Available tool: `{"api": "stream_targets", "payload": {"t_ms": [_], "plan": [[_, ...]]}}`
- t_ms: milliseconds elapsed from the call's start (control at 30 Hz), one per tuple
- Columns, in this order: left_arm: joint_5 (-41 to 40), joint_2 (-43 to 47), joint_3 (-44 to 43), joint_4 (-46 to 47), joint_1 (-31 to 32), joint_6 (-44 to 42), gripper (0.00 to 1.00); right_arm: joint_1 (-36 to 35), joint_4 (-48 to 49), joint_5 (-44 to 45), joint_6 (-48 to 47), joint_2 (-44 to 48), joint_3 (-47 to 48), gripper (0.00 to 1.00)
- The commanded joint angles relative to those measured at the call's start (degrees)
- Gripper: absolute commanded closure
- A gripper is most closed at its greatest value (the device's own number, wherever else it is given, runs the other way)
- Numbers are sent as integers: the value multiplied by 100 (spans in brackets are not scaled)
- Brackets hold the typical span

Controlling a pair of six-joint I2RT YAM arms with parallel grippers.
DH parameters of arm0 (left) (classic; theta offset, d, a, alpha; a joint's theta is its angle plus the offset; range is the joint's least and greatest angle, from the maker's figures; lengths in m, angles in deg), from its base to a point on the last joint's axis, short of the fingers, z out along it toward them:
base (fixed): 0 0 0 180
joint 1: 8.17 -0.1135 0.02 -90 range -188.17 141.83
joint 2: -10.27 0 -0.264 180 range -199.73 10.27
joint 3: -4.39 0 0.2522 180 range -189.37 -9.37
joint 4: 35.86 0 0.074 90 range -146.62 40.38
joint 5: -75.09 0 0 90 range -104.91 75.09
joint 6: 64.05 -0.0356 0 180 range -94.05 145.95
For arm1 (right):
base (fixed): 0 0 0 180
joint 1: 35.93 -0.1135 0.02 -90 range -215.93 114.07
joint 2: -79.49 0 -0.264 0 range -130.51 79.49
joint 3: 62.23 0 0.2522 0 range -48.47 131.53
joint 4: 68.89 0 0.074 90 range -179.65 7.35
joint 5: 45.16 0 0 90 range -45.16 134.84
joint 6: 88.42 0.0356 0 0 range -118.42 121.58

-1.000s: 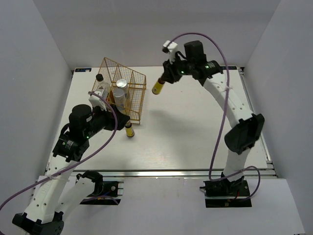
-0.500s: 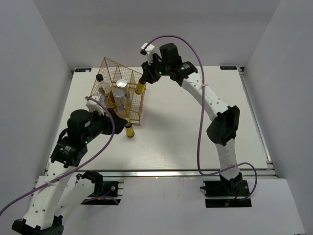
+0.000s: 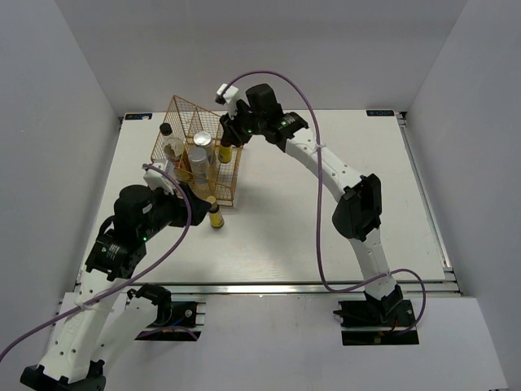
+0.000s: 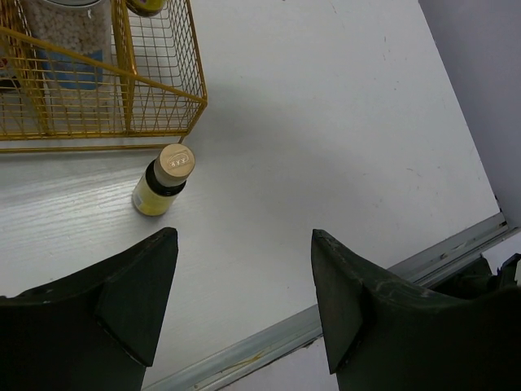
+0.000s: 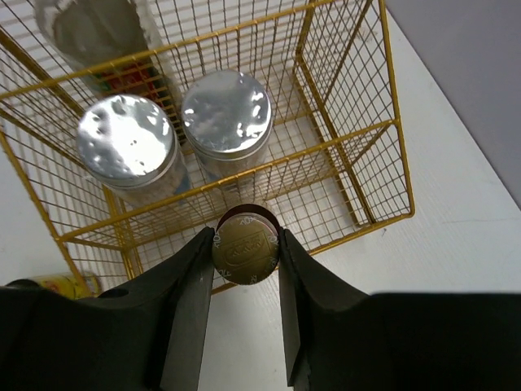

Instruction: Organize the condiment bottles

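Note:
I will lower my right gripper next into the empty section of the rack beside the silver-lidded jars and let go of the tiny yellow bottle (image 3: pixel 227 151), because that empty section is below my gripper.
My right gripper (image 3: pixel 231 135) is shut on a tiny yellow bottle (image 3: pixel 227 151), its gold cap (image 5: pixel 246 244) pinched between the fingers. It hangs above the right edge of the gold wire rack (image 3: pixel 229 167). Inside the rack stand two silver-lidded jars (image 5: pixel 128 147) (image 5: pixel 226 114) and the taller dark-capped bottle (image 3: pixel 171 145). The second yellow bottle (image 3: pixel 215 217) stands on the table just in front of the rack; it also shows in the left wrist view (image 4: pixel 163 181). My left gripper (image 4: pixel 244 301) is open and empty, just left of that bottle.
The rack (image 5: pixel 350 133) has wire dividers; its right-hand compartment under the held bottle holds nothing. The table's metal front edge (image 4: pixel 391 281) runs close below my left gripper. Grey walls surround the white table (image 3: pixel 326 212).
My right arm has swung left with the yellow bottle, from over the back middle of the table to above the rack's right edge. My left arm has barely moved.

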Motion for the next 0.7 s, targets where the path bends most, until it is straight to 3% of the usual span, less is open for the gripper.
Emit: {"api": "stream_targets", "payload": {"t_ms": [0, 667], "plan": [[-88, 167, 95, -67, -17, 83, 24, 17, 746, 166, -237, 156, -34, 100], [-53, 177, 253, -155, -17, 118, 22, -36, 791, 157, -255, -468, -202, 100]]}}
